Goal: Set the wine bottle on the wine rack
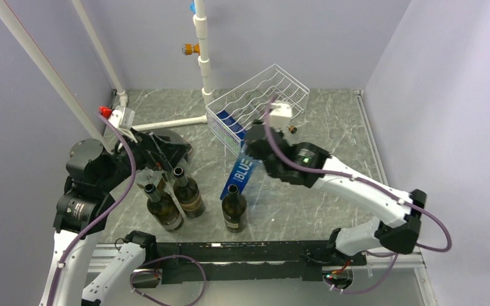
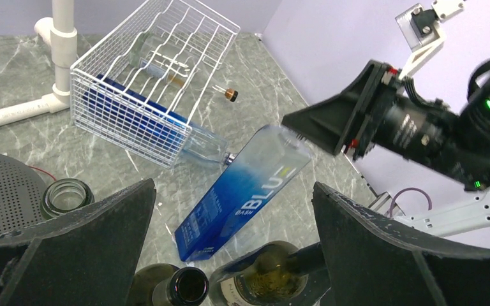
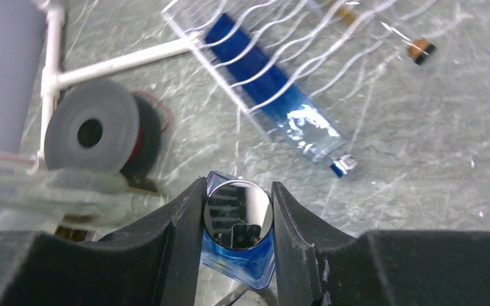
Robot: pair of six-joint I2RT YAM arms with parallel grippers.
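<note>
I will move my right gripper toward the tabletop to the right (image 1: pixel 300 201) in the top view and down, because it is bare there. I will lay the bottle in its fingers flat and let go.
My right gripper (image 3: pixel 237 213) is shut on the silver cap of a blue square wine bottle (image 1: pixel 241 173) marked BLUE. The bottle hangs tilted, cap up toward the rack and base low near the table (image 2: pixel 242 191). The white wire wine rack (image 1: pixel 258 102) stands tipped just beyond it, with another blue bottle (image 3: pixel 274 95) lying in it, neck poking out. My left gripper (image 2: pixel 233 236) is open above two dark green bottles (image 1: pixel 187 191) (image 1: pixel 163 207) at the left, touching neither.
A third dark bottle (image 1: pixel 234 207) stands right beside the blue bottle's base. A black round spool (image 3: pixel 92 131) lies left of the rack near white pipes (image 1: pixel 166 122). The small cork (image 1: pixel 291 129) at the right of the rack is the stopper of a clear bottle lying in it.
</note>
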